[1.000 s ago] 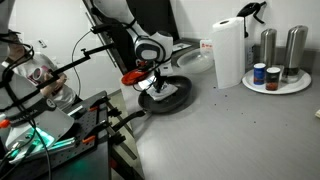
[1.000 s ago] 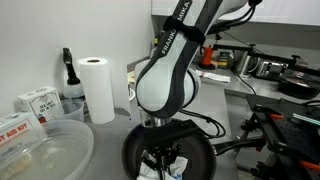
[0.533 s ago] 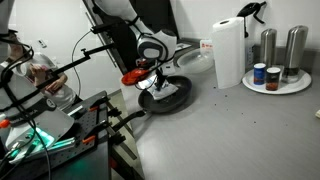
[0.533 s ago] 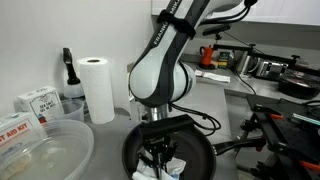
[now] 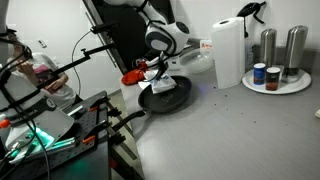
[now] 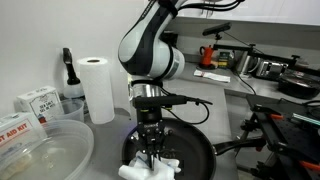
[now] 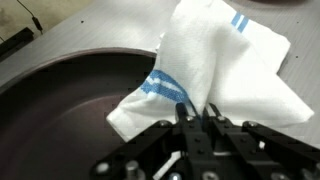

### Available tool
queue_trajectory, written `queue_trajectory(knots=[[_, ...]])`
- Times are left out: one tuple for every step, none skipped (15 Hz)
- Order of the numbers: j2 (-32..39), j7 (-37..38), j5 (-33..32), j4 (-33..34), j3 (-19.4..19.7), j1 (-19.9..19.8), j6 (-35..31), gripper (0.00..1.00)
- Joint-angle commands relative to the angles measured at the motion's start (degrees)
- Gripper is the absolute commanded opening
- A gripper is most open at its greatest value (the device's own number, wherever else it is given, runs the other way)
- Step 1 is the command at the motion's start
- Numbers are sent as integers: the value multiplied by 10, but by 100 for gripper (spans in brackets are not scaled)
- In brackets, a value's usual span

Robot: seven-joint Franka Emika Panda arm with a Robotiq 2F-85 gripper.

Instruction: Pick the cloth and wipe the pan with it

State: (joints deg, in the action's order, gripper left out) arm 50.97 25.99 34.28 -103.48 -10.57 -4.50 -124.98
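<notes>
I next need to lift my gripper clear, cross past the pan's rim toward the shaker tray and lower to release the cloth, as the tabletop there is bare.
The black round pan (image 5: 166, 96) lies on the grey table and shows in both exterior views (image 6: 200, 158). In the wrist view its dark inside (image 7: 60, 100) fills the left. The white cloth with blue stripes (image 7: 215, 70) hangs from my gripper (image 7: 197, 115), whose fingers are pinched shut on a fold of it. The cloth's lower end drapes over the pan's rim (image 6: 150, 166). My gripper (image 6: 151, 148) is tilted over the pan's near-left edge (image 5: 160, 80).
A tall white paper towel roll (image 5: 228, 52) and a round tray with metal shakers (image 5: 277, 80) stand nearby. A red object (image 5: 131, 75) sits beside the pan. A clear plastic bowl (image 6: 45, 150) and boxes (image 6: 38, 102) lie on one side.
The arm has moved the cloth from the pan's middle toward its rim; the cloth now hangs partly over the pan's edge, and the arm's upper body has swung aside.
</notes>
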Motion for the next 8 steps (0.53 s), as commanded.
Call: queue_trajectory(knots=[[-22,-21,35,11,18,3,32,2],[-30,-20,34,9,27,9,21,2],[-40,-18,27,6,37,16,8,2],[-51,-14,14,1,52,26,-12,2],[-59,-7,-1,-1,67,38,-30,2],[-67,1,-17,-4,84,47,-50,2],[-72,5,-30,-7,97,54,-69,2],[-78,11,-47,-11,110,60,-89,2]])
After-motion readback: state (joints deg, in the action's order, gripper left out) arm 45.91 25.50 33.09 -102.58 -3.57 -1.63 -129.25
